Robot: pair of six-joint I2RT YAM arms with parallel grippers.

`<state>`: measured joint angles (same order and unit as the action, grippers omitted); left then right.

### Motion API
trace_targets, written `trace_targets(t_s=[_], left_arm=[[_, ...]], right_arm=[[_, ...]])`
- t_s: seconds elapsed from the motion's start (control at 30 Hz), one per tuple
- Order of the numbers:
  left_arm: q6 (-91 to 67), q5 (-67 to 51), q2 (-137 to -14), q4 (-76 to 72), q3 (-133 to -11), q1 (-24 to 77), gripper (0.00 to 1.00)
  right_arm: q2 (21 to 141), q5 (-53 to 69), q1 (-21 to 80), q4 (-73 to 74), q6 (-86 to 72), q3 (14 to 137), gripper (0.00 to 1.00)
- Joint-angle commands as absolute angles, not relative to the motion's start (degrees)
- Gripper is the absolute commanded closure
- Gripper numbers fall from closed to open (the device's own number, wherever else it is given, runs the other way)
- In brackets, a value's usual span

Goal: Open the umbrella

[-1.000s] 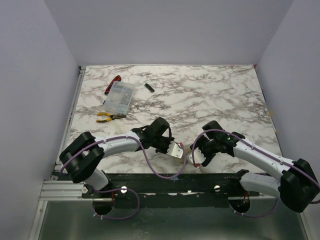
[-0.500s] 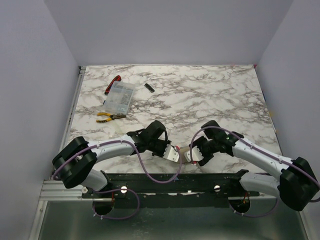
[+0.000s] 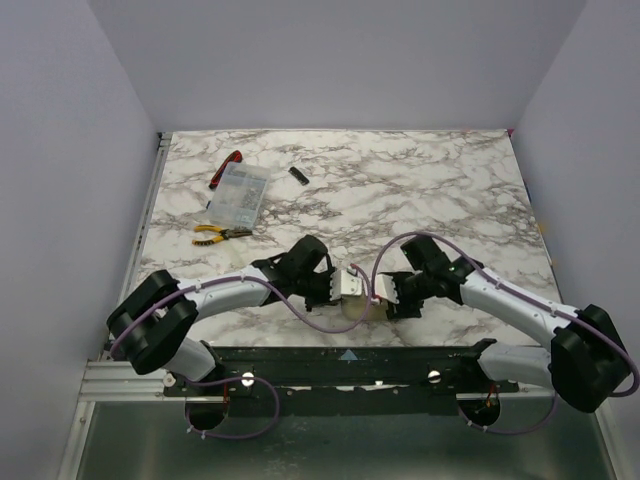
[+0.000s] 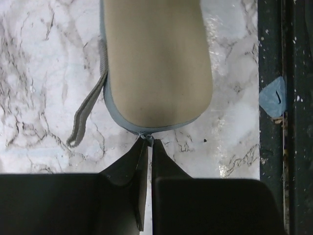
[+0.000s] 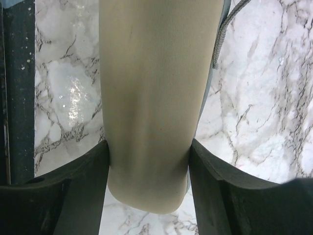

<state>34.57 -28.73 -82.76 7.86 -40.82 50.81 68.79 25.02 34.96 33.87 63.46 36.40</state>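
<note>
The open marble lies outward of my right gripper, clear of the black bar, so I will carry the zip case outward next and release it there.
The zip case lies near the table's front edge, between my two grippers. It is cream with a blue-grey seam, and a grey loop strap [image 4: 87, 110] trails on the marble. In the left wrist view the zip case's [image 4: 156, 63] rounded end faces my left gripper [image 4: 149, 143], which is shut on a small grey tab [image 4: 148, 138] at the seam. In the right wrist view my right gripper [image 5: 149, 161] is shut on the other end of the zip case [image 5: 156, 98], with one finger pressed against each side. The two grippers [image 3: 347, 285] [image 3: 388, 290] face each other.
A clear plastic box [image 3: 238, 193], yellow-handled pliers [image 3: 220, 234], a red-handled tool [image 3: 226, 168] and a small black stick [image 3: 296, 176] lie at the back left. The black mounting rail [image 4: 283, 147] runs along the near edge, close to the zip case.
Both grippers have tilted a little, keeping the zip case in nearly the same place between them. The left jaws have closed the last bit onto the tab.
</note>
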Motion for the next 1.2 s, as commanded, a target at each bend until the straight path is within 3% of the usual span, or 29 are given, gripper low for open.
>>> trace_targets(t_s=[0.0, 0.1, 0.23, 0.3, 0.47, 0.83, 1.17], left_arm=[[18.74, -36.55, -84.13, 5.12, -42.45, 47.69, 1.00], [13.64, -38.13, -85.23, 3.37, -42.66, 45.47, 1.00], [4.85, -41.24, -89.10, 1.50, -44.80, 41.88, 1.00], [1.71, -42.27, -90.97, 0.43, -45.75, 41.08, 1.00], [-2.89, -43.93, -94.14, 0.27, -48.25, 41.04, 1.00], [-7.44, -46.47, -95.03, -4.97, -43.83, 39.40, 1.00], [-12.74, -47.56, -103.46, -4.10, -53.10, 39.40, 1.00]], right_arm=[[68.95, 20.62, 33.16, 38.68, 52.83, 32.05, 0.77], [68.44, 20.00, 32.14, 38.12, 49.96, 31.65, 0.78], [69.94, 17.77, 31.15, 34.33, 40.30, 32.87, 0.96], [71.40, 17.27, 31.09, 33.09, 36.50, 33.92, 1.00], [74.11, 16.36, 30.90, 30.98, 26.91, 36.71, 1.00], [76.28, 12.98, 28.30, 27.64, 21.99, 38.24, 1.00], [81.38, 13.11, 27.91, 23.52, 12.00, 46.13, 1.00]])
